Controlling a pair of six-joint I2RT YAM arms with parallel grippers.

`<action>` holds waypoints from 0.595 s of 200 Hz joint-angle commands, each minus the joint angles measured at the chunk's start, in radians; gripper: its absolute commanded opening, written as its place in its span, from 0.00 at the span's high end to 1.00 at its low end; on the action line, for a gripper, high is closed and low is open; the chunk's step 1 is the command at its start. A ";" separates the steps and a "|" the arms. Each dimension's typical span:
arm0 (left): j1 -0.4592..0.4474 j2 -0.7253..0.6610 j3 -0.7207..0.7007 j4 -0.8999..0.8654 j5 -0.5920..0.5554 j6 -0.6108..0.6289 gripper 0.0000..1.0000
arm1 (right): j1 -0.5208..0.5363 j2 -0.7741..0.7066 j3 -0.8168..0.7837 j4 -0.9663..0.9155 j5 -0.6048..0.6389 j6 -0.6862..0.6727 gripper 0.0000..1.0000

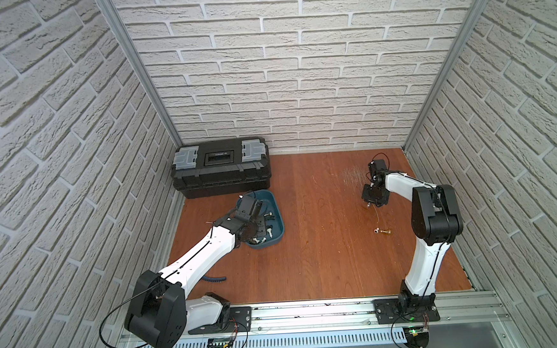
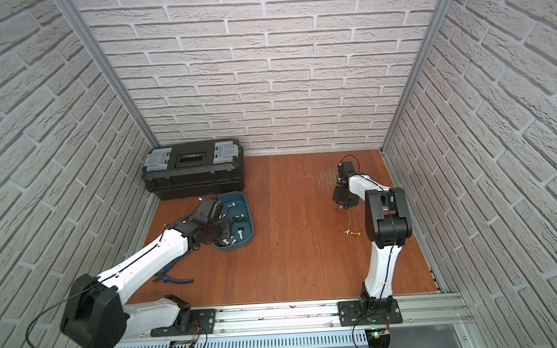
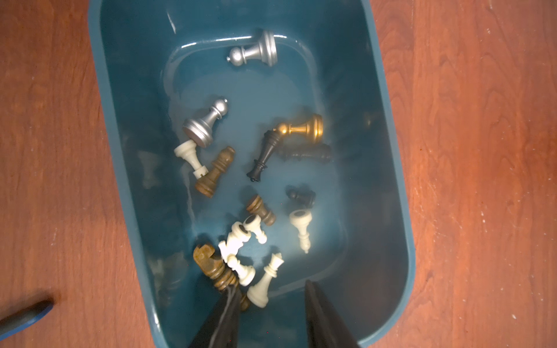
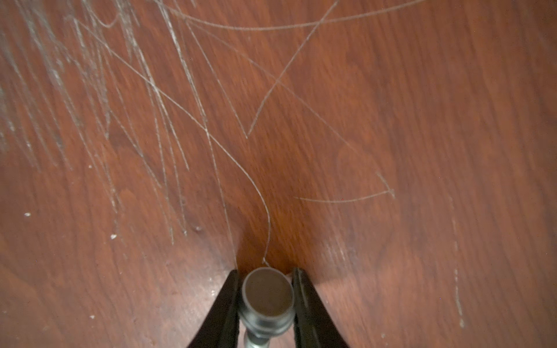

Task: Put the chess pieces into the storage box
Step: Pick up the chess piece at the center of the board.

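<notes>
The right gripper should next rise clear of the teal storage box's rim, cross to its middle and release the silvery piece, since the box lies across the table.
The teal storage box lies at the left of the wooden table, with several chess pieces lying in it: white ones, brown ones, black ones, silver ones and a golden one. My left gripper hovers over the box's near end, open, with nothing between its fingers. My right gripper is low over the table's right side, shut on a silvery chess piece with its round base facing the camera. Two more chess pieces lie on the table near the right arm.
A black toolbox with grey latches stands at the back left, right behind the teal box. Blue-handled pliers lie under the left arm. White scratches mark the wood at the back right.
</notes>
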 commanded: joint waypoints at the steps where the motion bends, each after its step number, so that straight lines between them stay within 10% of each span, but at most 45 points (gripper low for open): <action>1: -0.006 -0.037 -0.019 -0.009 -0.014 -0.013 0.59 | -0.002 -0.028 -0.029 -0.012 -0.049 -0.011 0.72; 74: -0.001 -0.124 -0.031 -0.051 -0.069 -0.013 0.59 | 0.036 -0.140 -0.052 -0.023 -0.033 -0.044 0.80; 119: 0.023 -0.239 -0.043 -0.098 -0.131 -0.019 0.59 | 0.286 -0.213 0.017 -0.091 -0.033 -0.034 0.80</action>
